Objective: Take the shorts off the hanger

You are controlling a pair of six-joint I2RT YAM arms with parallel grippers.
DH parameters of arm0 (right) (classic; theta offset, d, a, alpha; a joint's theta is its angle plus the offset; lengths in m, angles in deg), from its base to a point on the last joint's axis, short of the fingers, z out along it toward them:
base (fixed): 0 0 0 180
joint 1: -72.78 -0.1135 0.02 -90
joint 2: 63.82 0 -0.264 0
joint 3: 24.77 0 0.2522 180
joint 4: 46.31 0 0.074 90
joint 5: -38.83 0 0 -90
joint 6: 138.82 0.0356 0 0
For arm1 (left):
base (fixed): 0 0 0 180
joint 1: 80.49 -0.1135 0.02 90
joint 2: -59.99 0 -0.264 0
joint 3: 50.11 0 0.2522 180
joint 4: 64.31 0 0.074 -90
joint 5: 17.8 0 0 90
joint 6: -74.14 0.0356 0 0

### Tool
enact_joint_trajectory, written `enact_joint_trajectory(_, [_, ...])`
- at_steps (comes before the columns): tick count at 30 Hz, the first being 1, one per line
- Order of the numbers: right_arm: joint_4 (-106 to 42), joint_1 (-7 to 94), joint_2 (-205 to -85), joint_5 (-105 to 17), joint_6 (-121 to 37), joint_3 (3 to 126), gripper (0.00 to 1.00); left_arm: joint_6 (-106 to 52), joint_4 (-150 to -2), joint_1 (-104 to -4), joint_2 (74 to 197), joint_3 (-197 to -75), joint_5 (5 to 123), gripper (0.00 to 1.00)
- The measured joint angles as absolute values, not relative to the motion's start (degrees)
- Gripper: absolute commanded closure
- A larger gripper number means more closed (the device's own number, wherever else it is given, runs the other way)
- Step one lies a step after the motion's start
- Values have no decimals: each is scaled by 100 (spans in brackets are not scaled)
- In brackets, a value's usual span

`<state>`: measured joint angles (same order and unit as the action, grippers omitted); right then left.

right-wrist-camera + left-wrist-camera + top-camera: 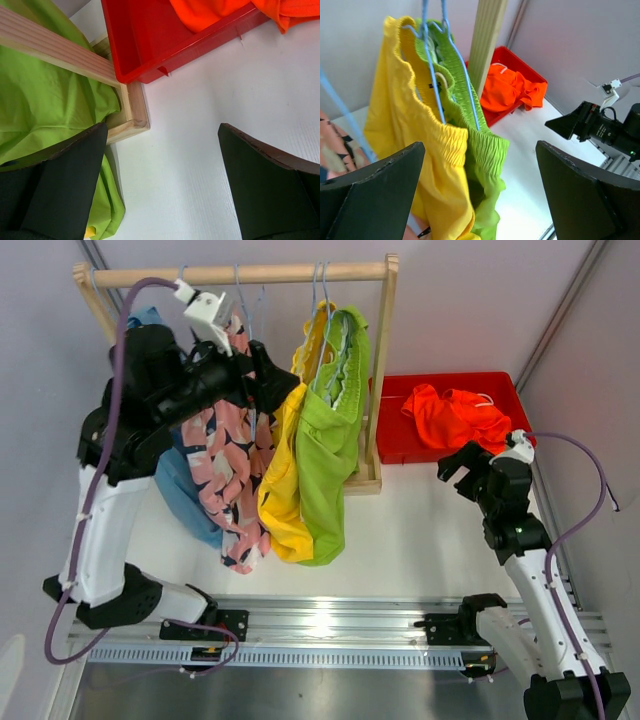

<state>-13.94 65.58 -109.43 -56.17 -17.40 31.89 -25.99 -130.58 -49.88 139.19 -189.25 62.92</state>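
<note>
I should move my left gripper to the right in the top view next, past the waistband of the yellow shorts, and then onto the green shorts' hanger wire (321, 355) (465, 76), because the wire is bare there.
Yellow shorts (283, 480) and lime green shorts (330, 450) hang on blue hangers (432, 65) from the wooden rod (250, 275). Pink patterned shorts (232, 470) and light blue shorts (185, 495) hang further left, partly hidden by my left arm. Orange shorts (455, 415) lie in the red bin (395, 445). My left gripper (278, 380) is open beside the yellow shorts (395, 115), level with the waistbands and holding nothing. In the left wrist view the green waistband (487, 145) sits between its fingers (375, 195). My right gripper (455, 470) is open and empty over the table near the bin.
The rack's wooden upright (382, 360) and base (130, 107) stand between the green shorts (45, 100) and the red bin (140, 45). White table (200, 125) lies under my right gripper (162, 185). Grey walls close in at both sides. A metal rail (330, 625) runs along the near edge.
</note>
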Motion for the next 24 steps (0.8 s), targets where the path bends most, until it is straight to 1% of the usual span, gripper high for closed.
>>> enact_joint_trajectory(10, [-1258, 6558, -10720, -5809, -1793, 3186, 1, -2658, -12881, -4736, 14924, -19006, 6102, 3])
enact_joint_trajectory(21, [-1140, 6565, -10613, -5914, -1919, 3095, 1, -2730, -12665, -4610, 15208, -19050, 6360, 5])
enact_joint_trajectory(24, [-1138, 6565, -10613, -5934, -1950, 3047, 1, -2743, -12608, -4570, 15311, -19069, 6482, 8])
